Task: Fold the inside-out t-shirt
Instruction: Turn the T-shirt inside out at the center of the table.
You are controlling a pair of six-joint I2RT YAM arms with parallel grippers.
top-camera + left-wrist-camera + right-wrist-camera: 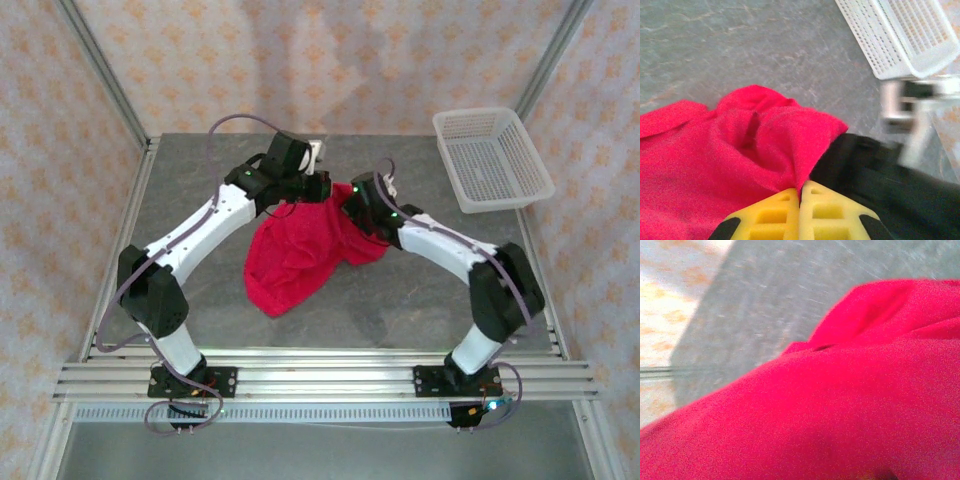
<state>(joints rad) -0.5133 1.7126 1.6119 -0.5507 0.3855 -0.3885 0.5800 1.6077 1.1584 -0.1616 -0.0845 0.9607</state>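
Observation:
The left gripper is holding the shirt's upper edge (336, 190) (799, 181) and should lower it toward the tabletop next, then release it there.
The inside-out t-shirt (295, 255) is a bright red bunch at the table's middle, its top edge raised and its lower part draped down on the grey surface. My left gripper (322, 190) pinches the shirt's upper edge. In the left wrist view its yellow fingers (801, 192) are pressed together with red cloth (715, 165) caught between them. My right gripper (352, 200) sits at the shirt's upper right corner, close to the left one. Red fabric (840, 405) lies across the right wrist view and hides those fingers.
A white mesh basket (475, 113) stands at the back right of the grey table (420, 290); its wall (900, 35) appears in the left wrist view, beyond the right arm's black body (880, 170). Patterned walls enclose the table on three sides.

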